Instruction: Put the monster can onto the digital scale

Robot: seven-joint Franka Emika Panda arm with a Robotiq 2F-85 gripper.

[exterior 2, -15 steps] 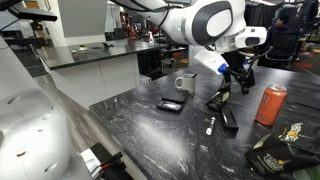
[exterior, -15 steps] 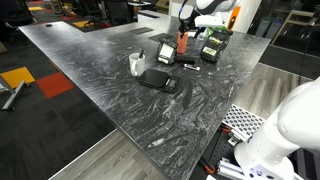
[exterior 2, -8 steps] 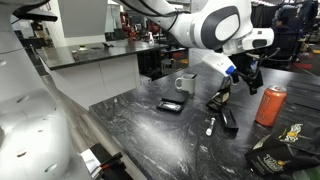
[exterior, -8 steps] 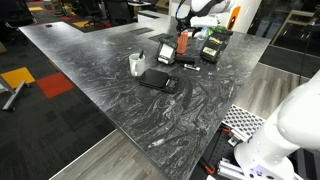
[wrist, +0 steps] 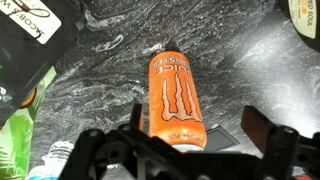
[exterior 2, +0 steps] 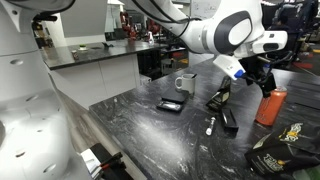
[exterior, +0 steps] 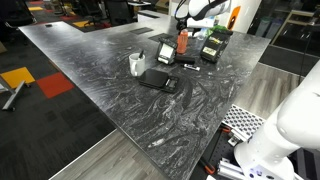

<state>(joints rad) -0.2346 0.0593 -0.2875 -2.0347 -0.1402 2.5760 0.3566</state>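
I need to lower my open gripper over the monster can's upper end (exterior 2: 275,94) (wrist: 182,138) and bring a finger down along each side, because the can still stands below my fingers.
The monster can (exterior: 184,44) is a tall orange-red can that stands upright at the far side of the dark marble table. It also shows in an exterior view (exterior 2: 270,108) and in the wrist view (wrist: 176,98). My gripper (exterior 2: 263,82) is open and just above the can. In the wrist view the open gripper (wrist: 200,135) has a finger on each side of the can's top, without touching it. The digital scale (exterior: 158,80) is a flat black slab nearer the table's middle, and shows in an exterior view (exterior 2: 170,105). It is empty.
A white cup (exterior: 137,64) stands by the scale and shows in an exterior view (exterior 2: 185,83). Black boxes with green markings (exterior: 213,42) lie close to the can. A small white pen-like item (exterior 2: 209,125) and a dark printed bag (exterior 2: 283,145) lie near the table's edge.
My gripper has moved sideways across the table toward the can and now hangs over its top. The can, the scale and the cup have not moved.
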